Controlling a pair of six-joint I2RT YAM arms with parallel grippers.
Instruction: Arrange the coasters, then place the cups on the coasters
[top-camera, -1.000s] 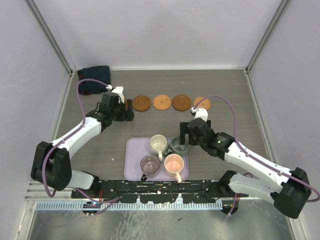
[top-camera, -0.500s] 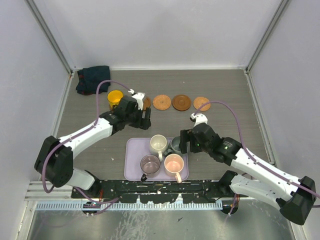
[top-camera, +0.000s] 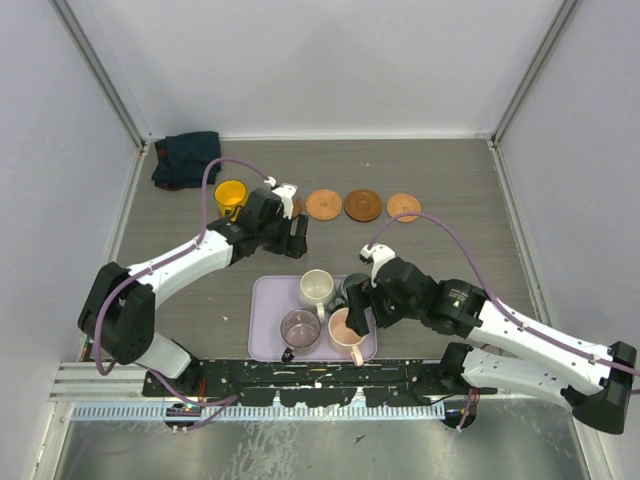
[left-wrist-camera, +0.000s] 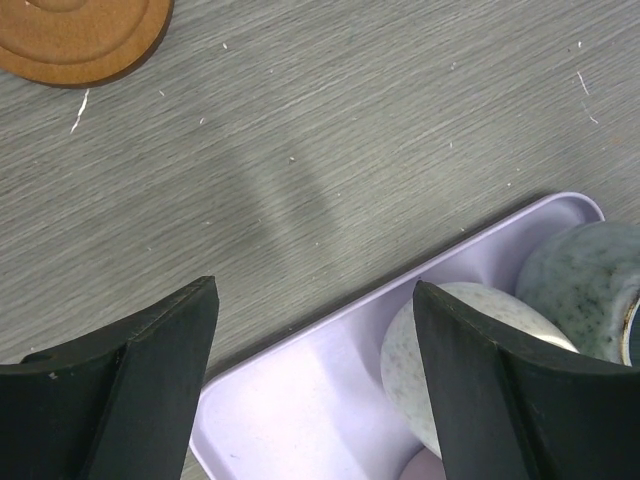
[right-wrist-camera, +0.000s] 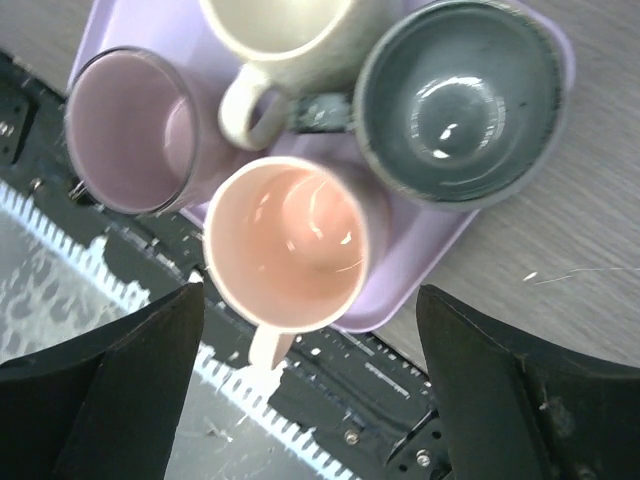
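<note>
I need to lower my right gripper and pull it back first, so that it can straddle the pink cup's handle (top-camera: 357, 356) (right-wrist-camera: 270, 346), which sticks out over the tray's near edge.
Four wooden coasters (top-camera: 324, 204) (top-camera: 362, 204) (top-camera: 404, 207) lie in a row at the back; one coaster (left-wrist-camera: 80, 35) shows at the top left of the left wrist view. The yellow cup (top-camera: 230, 194) stands left of them, and what it rests on is hidden. On the lavender tray (top-camera: 265, 300) stand the cream cup (top-camera: 317, 288), grey-green cup (right-wrist-camera: 460, 100), mauve cup (top-camera: 299, 328) and pink cup (right-wrist-camera: 290, 245). My left gripper (top-camera: 297, 238) (left-wrist-camera: 315, 385) hangs open over the tray's far edge, empty. My right gripper (top-camera: 358, 315) (right-wrist-camera: 310, 390) is open above the pink cup, not touching it.
A dark blue cloth (top-camera: 187, 158) lies bunched in the back left corner. The tray (right-wrist-camera: 430, 260) sits close to the table's near edge, with the black arm-mount rail (top-camera: 320, 375) right in front of it. Grey walls close in both sides.
My left gripper has let go of the yellow cup and moved right towards the tray. My right gripper has come nearer and left, from beside the grey-green cup to over the pink cup.
</note>
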